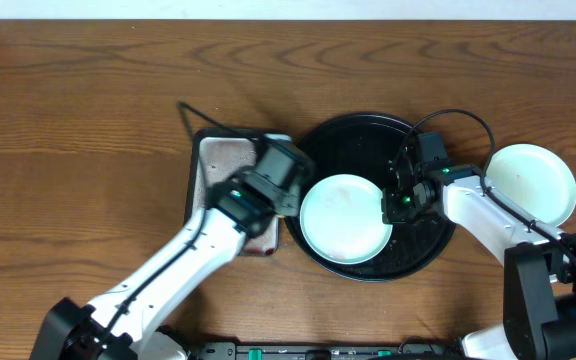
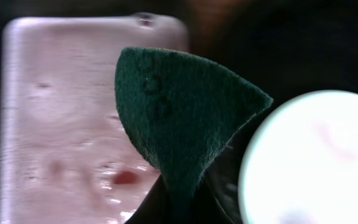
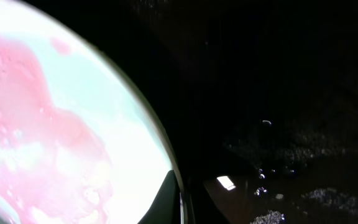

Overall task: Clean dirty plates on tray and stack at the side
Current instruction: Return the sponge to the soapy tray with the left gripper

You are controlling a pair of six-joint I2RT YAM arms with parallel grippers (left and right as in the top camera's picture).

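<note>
My left gripper is holding the sponge and should lower it next into the metal tray of reddish water (image 1: pixel 230 172).
On the black tray (image 1: pixel 368 135) lies a pale mint plate (image 1: pixel 343 220). In the right wrist view this plate (image 3: pixel 55 143) carries a wet red sauce smear. My right gripper (image 1: pixel 400 205) is shut on its right rim, and the gripper (image 3: pixel 180 202) has one dark finger over the rim. My left gripper (image 1: pixel 290 200) hovers at the plate's left edge, shut on a dark green sponge (image 2: pixel 179 118) that sticks up folded from the gripper (image 2: pixel 182 208). Another pale plate (image 1: pixel 531 183) rests on the table to the right of the tray.
A rectangular grey metal tray (image 1: pixel 223 155) holding reddish water (image 2: pixel 61 112) sits just left of the black tray, under my left arm. Water drops speckle the black tray's floor (image 3: pixel 278 162). A black cable (image 1: pixel 193 115) loops up from my left arm over the metal tray.
</note>
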